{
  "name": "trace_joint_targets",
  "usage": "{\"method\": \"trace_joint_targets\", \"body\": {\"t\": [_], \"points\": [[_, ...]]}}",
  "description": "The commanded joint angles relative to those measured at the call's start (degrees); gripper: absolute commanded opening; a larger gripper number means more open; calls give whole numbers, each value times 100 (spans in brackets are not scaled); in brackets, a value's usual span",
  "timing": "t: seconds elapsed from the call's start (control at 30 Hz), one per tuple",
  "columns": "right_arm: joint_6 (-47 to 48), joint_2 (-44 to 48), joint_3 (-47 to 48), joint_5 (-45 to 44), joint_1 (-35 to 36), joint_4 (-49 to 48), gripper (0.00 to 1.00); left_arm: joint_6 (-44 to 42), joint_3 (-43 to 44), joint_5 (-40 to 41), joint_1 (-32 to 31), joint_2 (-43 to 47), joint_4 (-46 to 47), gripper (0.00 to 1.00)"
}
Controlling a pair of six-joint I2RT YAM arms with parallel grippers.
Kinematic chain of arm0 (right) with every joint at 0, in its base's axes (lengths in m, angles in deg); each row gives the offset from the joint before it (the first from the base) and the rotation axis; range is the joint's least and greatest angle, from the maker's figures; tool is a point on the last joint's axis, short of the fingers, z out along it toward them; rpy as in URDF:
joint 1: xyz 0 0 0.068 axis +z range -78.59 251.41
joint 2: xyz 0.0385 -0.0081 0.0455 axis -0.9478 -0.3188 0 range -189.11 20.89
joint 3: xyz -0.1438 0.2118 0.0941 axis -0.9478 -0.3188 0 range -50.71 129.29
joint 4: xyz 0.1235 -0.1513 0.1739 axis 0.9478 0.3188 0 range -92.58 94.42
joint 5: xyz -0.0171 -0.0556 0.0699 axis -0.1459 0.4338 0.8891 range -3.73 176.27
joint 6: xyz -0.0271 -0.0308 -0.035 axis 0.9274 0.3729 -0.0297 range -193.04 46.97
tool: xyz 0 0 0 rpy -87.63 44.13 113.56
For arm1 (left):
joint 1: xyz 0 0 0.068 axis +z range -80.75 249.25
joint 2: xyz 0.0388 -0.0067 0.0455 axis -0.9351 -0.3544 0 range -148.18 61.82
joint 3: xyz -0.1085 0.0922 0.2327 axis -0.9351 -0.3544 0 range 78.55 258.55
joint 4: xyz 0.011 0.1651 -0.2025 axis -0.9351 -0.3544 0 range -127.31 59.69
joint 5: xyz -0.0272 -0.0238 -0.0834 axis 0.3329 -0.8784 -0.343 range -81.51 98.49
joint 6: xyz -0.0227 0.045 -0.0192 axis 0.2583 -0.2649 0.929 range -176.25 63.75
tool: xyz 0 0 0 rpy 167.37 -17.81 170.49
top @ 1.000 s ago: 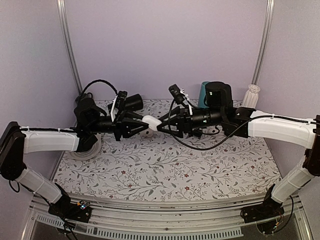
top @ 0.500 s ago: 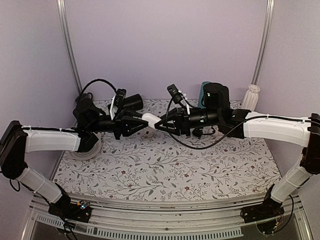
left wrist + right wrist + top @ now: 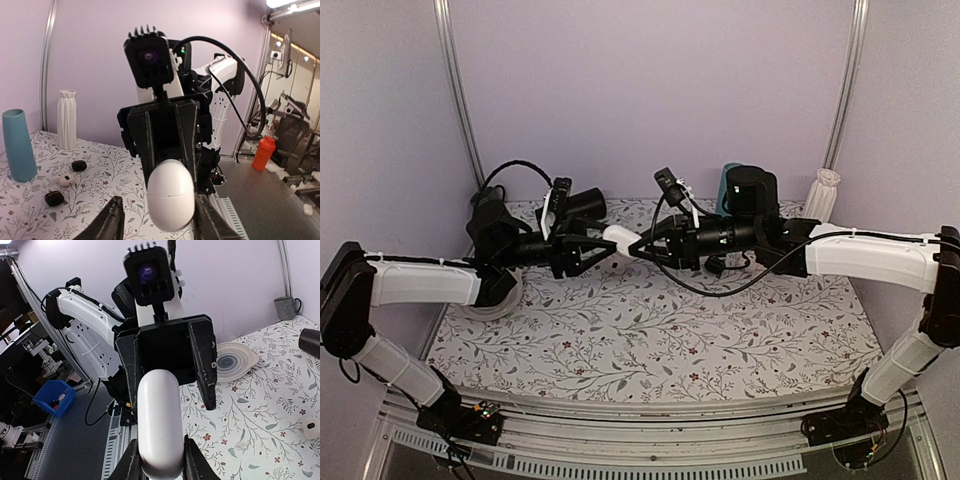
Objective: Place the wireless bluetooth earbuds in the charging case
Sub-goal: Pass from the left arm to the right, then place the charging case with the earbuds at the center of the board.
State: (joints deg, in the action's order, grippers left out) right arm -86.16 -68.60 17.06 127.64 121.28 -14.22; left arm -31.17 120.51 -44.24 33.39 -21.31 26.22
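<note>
The left gripper is open, so next the right gripper should tip its fingers down, lower onto the clear floral cloth below it and let go of the case.
The white charging case hangs in mid-air above the back of the table, lid closed, between the two grippers. My right gripper is shut on it; in the right wrist view both fingers press the sides of the case. Facing it, my left gripper is open, its fingers standing on either side of the case, the left one clearly apart from it. Two small black earbud cases lie on the floral table beside a small white round piece.
A teal vase and a white ribbed vase stand at the back right. A shallow plate lies under the left arm, and a grey mug stands by the wall. The tablecloth is floral.
My left gripper has opened and let go of the case. My right gripper has closed further on it. Both arms stay nose to nose.
</note>
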Motion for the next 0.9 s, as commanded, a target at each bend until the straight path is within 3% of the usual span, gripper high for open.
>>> {"method": "trace_joint_targets", "body": {"t": [0.0, 0.07, 0.1, 0.5, 0.87], "points": [[-193, -42, 57, 8, -22, -181, 4, -293, -136, 580, -22, 177, -182, 66], [-240, -34, 30, -44, -71, -196, 4, -372, -179, 731, -9, 229, -249, 93], [-258, -27, 10, -103, -96, -192, 4, -415, -202, 794, 3, 259, -268, 96], [-607, -420, -44, -1173, -662, 355, 4, -735, -561, 1839, 234, 789, -698, 96], [-1243, -1841, 443, -1704, -1031, 777, 4, -804, -776, 2329, 337, 1162, -833, 96]]}}
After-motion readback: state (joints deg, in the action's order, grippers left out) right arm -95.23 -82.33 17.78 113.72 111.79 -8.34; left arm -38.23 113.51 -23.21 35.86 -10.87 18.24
